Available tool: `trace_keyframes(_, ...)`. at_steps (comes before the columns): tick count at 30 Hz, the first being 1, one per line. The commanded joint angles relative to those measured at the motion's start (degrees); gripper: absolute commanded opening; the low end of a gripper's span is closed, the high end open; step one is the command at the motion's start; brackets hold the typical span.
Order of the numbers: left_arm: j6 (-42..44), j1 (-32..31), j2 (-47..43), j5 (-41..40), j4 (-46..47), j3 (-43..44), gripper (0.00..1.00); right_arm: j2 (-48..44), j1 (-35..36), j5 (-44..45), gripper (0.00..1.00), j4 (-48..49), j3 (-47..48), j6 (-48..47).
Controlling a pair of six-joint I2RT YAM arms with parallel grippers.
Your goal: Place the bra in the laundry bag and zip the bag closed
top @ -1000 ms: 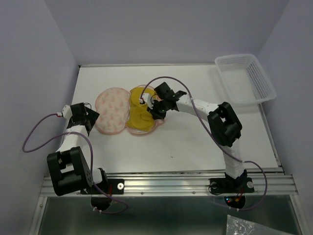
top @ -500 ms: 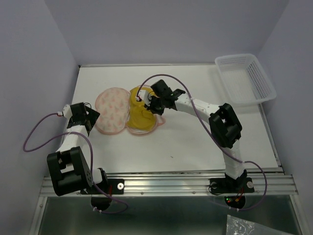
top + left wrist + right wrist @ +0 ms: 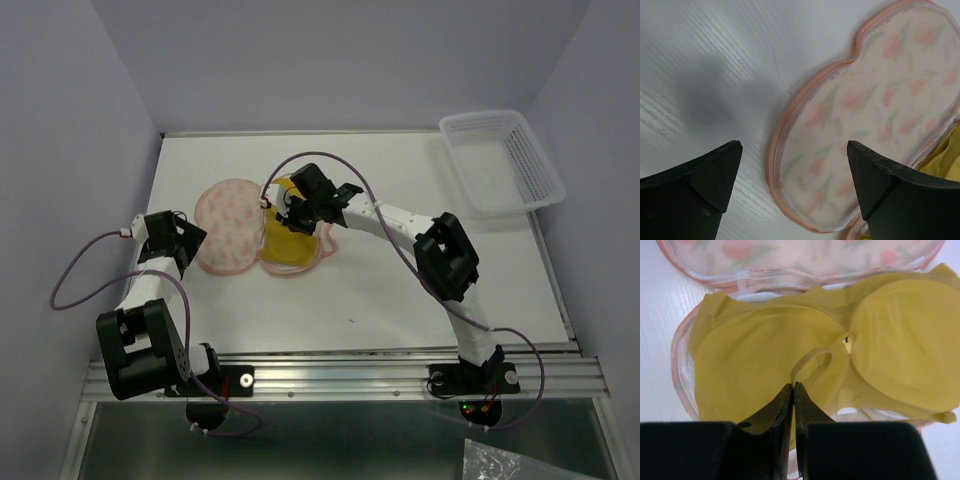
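The open lid leaves the bra (image 3: 285, 238) uncovered. My left gripper moves down to the pink zip edging at the lid's outer rim next and closes there.
The laundry bag (image 3: 228, 225) lies open like a clamshell on the white table, its printed lid flat to the left. The mustard-yellow bra (image 3: 285, 238) lies cups-up in the bag's right half. My right gripper (image 3: 290, 205) is over the bra. In the right wrist view it (image 3: 793, 386) is shut on the bra's thin yellow strap (image 3: 812, 360), above the cups (image 3: 895, 340), with the lid (image 3: 790, 255) beyond. My left gripper (image 3: 185, 245) is open and empty at the lid's left edge. In the left wrist view it (image 3: 794, 146) has its fingers either side of the lid's edge, the right one over the lid (image 3: 875, 110).
A white plastic lattice basket (image 3: 500, 160) stands at the table's back right corner. Purple walls close the table on the left, back and right. A metal rail runs along the near edge by the arm bases.
My right gripper has moved left and toward the back across the bra, still shut on the strap. The left arm has not moved.
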Motion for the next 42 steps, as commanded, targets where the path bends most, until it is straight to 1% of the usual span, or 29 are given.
trace_keyframes(1, 1.13, 0.11, -0.15, 1.22, 1.47, -0.83, 0.99, 3.16, 1.08, -1.27, 0.12, 1.98, 2.3, 1.7)
trace_keyframes(4, 1.13, 0.11, -0.15, 1.22, 1.65, -1.09, 0.99, 4.31, 1.09, -0.66, 0.15, 1.98, 2.21, 2.49)
trace_keyframes(6, 1.22, 0.11, -0.15, 1.22, 1.65, -1.27, 0.99, 4.66, 1.09, 0.13, 0.15, 2.07, 1.95, 2.93)
trace_keyframes(9, 1.31, 0.11, -0.06, 1.31, 1.82, -1.36, 0.99, 4.66, 1.61, 1.45, 0.25, 2.07, 1.77, 3.72)
trace_keyframes(13, 1.75, 0.11, 0.2, 1.48, 1.91, -1.45, 0.99, 3.61, 1.61, 2.51, 0.28, 1.98, 1.42, 4.78)
trace_keyframes(15, 1.83, 0.11, 0.2, 1.48, 1.91, -1.53, 0.99, 2.29, 1.61, 2.6, 0.35, 1.98, 1.07, 5.57)
trace_keyframes(16, 1.92, 0.11, 0.2, 1.48, 1.91, -1.71, 0.99, 1.51, 1.61, 2.16, 0.39, 1.98, 0.81, 5.92)
trace_keyframes(17, 2.01, 0.11, 0.29, 1.57, 1.91, -1.71, 0.99, 0.11, 1.61, 1.64, 0.5, 1.98, 0.46, 6.79)
trace_keyframes(19, 2.19, 0.11, 0.46, 1.57, 1.91, -1.88, 0.99, -1.74, 1.61, 0.32, 0.63, 1.98, -0.24, 7.24)
trace_keyframes(20, 2.19, 0.11, 0.46, 1.57, 1.91, -1.8, 0.99, -2.71, 1.61, -1.43, 0.72, 1.98, -0.68, 7.24)
trace_keyframes(22, 2.36, 0.11, 0.81, 1.75, 1.91, -1.8, 0.99, -5.34, 1.61, -2.76, 0.81, 2.07, -1.74, 7.59)
trace_keyframes(23, 2.45, 0.11, 0.99, 1.92, 1.91, -1.8, 0.99, -6.14, 1.61, -3.29, 0.92, 2.07, -1.92, 8.11)
trace_keyframes(24, 2.54, 0.11, 1.43, 1.92, 3.48, -1.8, 0.99, -6.76, 1.61, -3.38, 1.0, 2.15, -2.09, 8.55)
trace_keyframes(28, 2.98, 0.11, 3.36, 2.97, 4.63, -1.62, 0.99, -9.57, 1.61, -2.06, 1.0, 3.55, -2.27, 11.45)
trace_keyframes(30, 3.42, 0.11, 4.33, 4.03, 5.16, -1.62, 0.99, -10.36, 1.61, 0.13, 1.0, 4.52, -2.36, 14.44)
trace_keyframes(33, 3.42, 0.11, 6.26, 4.03, 5.86, -1.97, 0.99, -12.03, 1.61, 6.45, 1.0, 6.54, -2.62, 20.06)
trace_keyframes(34, 3.5, 0.11, 7.14, 5.42, 6.04, -2.15, 0.99, -12.47, 1.61, 8.38, 1.0, 7.5, -3.06, 21.2)
trace_keyframes(35, 3.59, 0.11, 7.58, 5.96, 6.13, -2.06, 0.96, -13.35, 1.61, 11.53, 1.0, 8.12, -3.5, 23.48)
trace_keyframes(37, 3.59, 0.11, 8.29, 6.05, 6.83, -2.5, 0.9, -14.23, 0.82, 13.23, 1.0, 9.44, -4.55, 25.34)
trace_keyframes(38, 3.59, 0.11, 8.46, 6.23, 7.44, -2.67, 0.84, -14.93, -0.13, 13.41, 1.0, 9.62, -5.69, 26.91)
trace_keyframes(40, 3.94, 0.11, 8.81, 6.75, 8.15, -3.11, 0.78, -15.46, -1.11, 14.19, 1.0, 10.67, -7.19, 28.5)
trace_keyframes(42, 4.47, 0.11, 9.08, 7.54, 8.94, -3.2, 0.67, -15.73, -2.68, 15.77, 1.0, 10.94, -9.12, 31.05)
